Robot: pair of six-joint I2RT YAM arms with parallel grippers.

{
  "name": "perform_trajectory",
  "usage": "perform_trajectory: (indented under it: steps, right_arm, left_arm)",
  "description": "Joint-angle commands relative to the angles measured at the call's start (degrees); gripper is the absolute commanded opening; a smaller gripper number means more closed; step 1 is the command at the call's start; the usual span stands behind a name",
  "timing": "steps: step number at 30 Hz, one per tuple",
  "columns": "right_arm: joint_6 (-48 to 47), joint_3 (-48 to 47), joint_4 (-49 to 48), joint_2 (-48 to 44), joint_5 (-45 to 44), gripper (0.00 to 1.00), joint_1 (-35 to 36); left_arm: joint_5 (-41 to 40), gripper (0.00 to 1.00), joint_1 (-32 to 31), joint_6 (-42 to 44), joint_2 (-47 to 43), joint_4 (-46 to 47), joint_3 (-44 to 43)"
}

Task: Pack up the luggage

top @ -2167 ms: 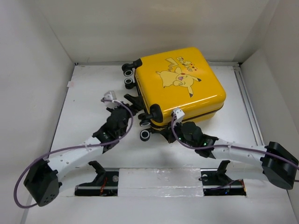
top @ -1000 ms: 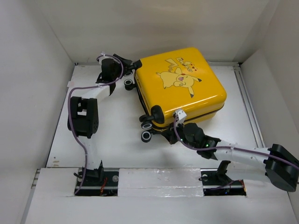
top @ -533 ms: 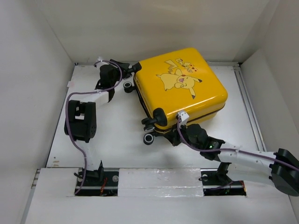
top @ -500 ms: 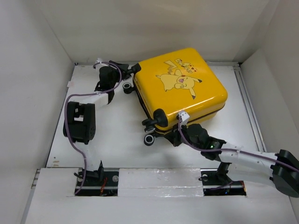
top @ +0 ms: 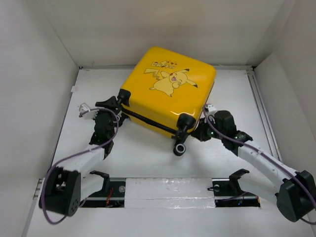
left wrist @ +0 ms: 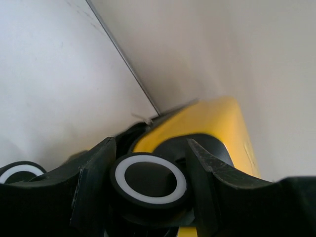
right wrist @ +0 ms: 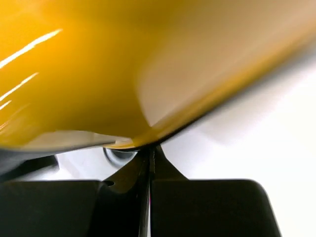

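The suitcase's wheeled end lies slanted. So my left gripper will next pull the suitcase's caster wheel (left wrist: 150,179) between its fingers back toward the base, then release it.
The luggage (top: 168,94), a yellow hard-shell suitcase with a cartoon print, lies shut and flat on the white table, its wheeled end turned toward the front left. My left gripper (top: 112,104) is at its left corner. In the left wrist view the gripper (left wrist: 150,144) has one finger on each side of a black-and-white caster wheel (left wrist: 148,180) and is shut on it; the yellow shell (left wrist: 217,118) rises behind. My right gripper (top: 201,131) sits at the suitcase's front right edge. Its tips (right wrist: 149,148) are pressed together under the shell's lower rim (right wrist: 98,74).
A second caster wheel (top: 179,148) sticks out at the suitcase's front corner, and another wheel (left wrist: 17,170) shows beside the left jaws. White walls enclose the table on three sides. A metal rail (top: 259,103) runs along the right edge.
The suitcase has turned counter-clockwise, bringing its wheeled end from the left toward the front. My left arm came back from the far left corner and holds a wheel. The right gripper moved right, still shut.
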State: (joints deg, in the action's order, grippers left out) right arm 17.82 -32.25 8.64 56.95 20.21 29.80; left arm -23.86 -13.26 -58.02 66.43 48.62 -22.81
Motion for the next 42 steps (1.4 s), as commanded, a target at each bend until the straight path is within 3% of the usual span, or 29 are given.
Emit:
perform_trajectory:
  steps: [1,3,5,6,10,12,16,21,27,30,35,39,42]
  right_arm:
    - [4.84,-9.59,-23.23,-1.22,3.6,0.0,-4.66]
    - [7.04,-4.88,-24.89,-2.1,4.92,0.0,-4.67]
    - [12.13,1.45,-32.78,-4.29,4.32,0.0,-2.13]
    - [13.89,8.19,-36.03,-4.82,2.23,0.0,1.36]
    - [16.63,19.22,-49.58,-5.36,-8.06,0.0,11.14]
    - [14.53,19.24,-50.57,-5.36,-11.49,0.0,14.57]
    - [9.43,16.96,-49.87,-5.88,-27.01,0.0,24.92]
    - [5.2,14.68,-48.64,-10.61,-36.2,0.0,28.29]
    - [1.68,2.48,-21.43,-13.18,-25.5,0.0,28.29]
    - [3.7,1.84,-11.65,-13.79,-17.96,0.0,28.29]
    - [1.61,3.51,-10.39,-10.82,-4.76,0.0,28.29]
    - [1.6,4.03,-20.47,-7.99,-4.2,0.0,28.29]
    - [1.6,4.56,-24.11,-10.79,-9.91,0.0,26.89]
  left_arm:
    - [10.24,0.0,-12.3,1.24,-10.32,-6.68,6.01]
    - [8.66,0.0,-14.24,1.86,-14.38,-10.98,6.9]
    - [8.65,0.0,-15.04,1.86,-18.6,-12.31,8.48]
    - [8.65,0.0,-15.04,1.86,-19.4,-13.45,8.48]
    - [10.75,0.0,-15.57,2.99,-20.46,-15.84,6.02]
    - [11.81,0.0,-15.57,2.39,-20.47,-15.32,4.62]
    - [13.4,0.0,-15.57,2.38,-21.08,-15.31,3.21]
    - [13.93,0.0,-15.57,2.91,-21.61,-15.3,2.69]
    - [9.27,0.0,-15.57,6.52,-22.23,-16.64,-2.58]
    - [10.05,0.0,-15.57,7.3,-18.37,-15.84,-6.54]
    - [11.29,0.0,-15.04,7.31,-15.81,-14.34,-10.94]
    - [13.4,0.0,-15.57,7.31,-15.81,-14.34,-10.95]
    - [12.7,0.0,-15.57,6.6,-17.3,-16.0,-9.19]
